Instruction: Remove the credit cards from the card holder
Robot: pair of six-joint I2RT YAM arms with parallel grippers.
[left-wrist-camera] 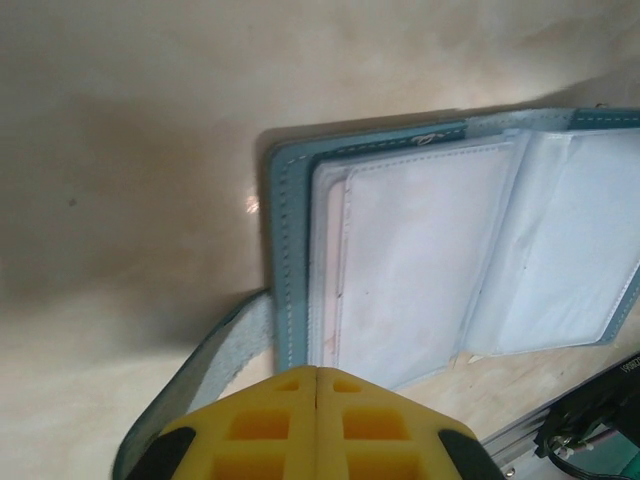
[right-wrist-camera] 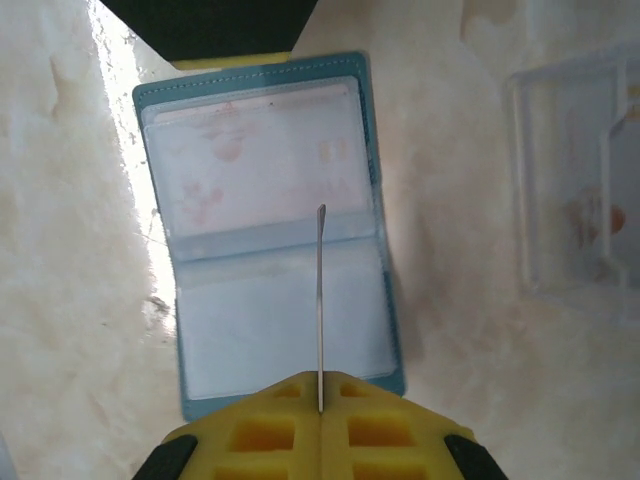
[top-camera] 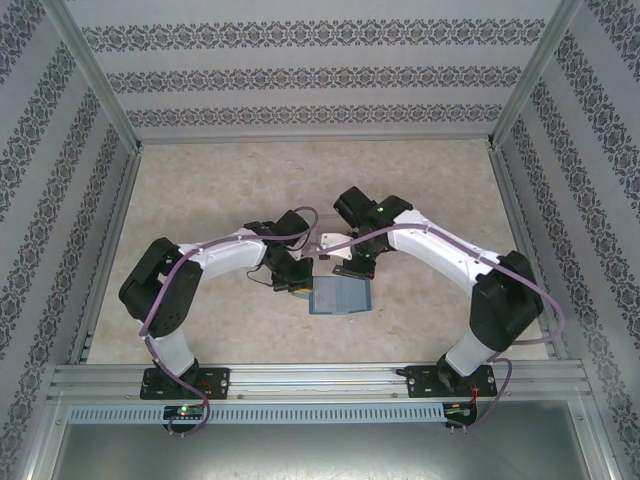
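The card goes outward over the clear plastic box [right-wrist-camera: 590, 185] next, and my right gripper lowers it in and releases it, since the box stands outward of and below the gripper.
The teal card holder [top-camera: 340, 298] lies open on the table, its clear pockets facing up [right-wrist-camera: 280, 300]. My right gripper [right-wrist-camera: 321, 385] is shut on a thin credit card [right-wrist-camera: 321, 290], seen edge-on and standing up over the lower pocket. A pinkish-printed card [right-wrist-camera: 250, 170] sits in the upper pocket. My left gripper [left-wrist-camera: 317, 372] is shut, its tips down on the card holder's teal edge [left-wrist-camera: 290, 250] beside the strap tab [left-wrist-camera: 215, 360]; nothing shows between its jaws. From above, the left gripper [top-camera: 298, 283] is at the card holder's left edge, and the right gripper [top-camera: 350, 268] is apart from it at the back edge.
A clear plastic box [right-wrist-camera: 575, 210] stands just beyond the card holder, also seen from above [top-camera: 335, 243]. Patterned walls and metal posts enclose the table. An aluminium rail [top-camera: 320, 378] runs along the near edge by the arm bases.
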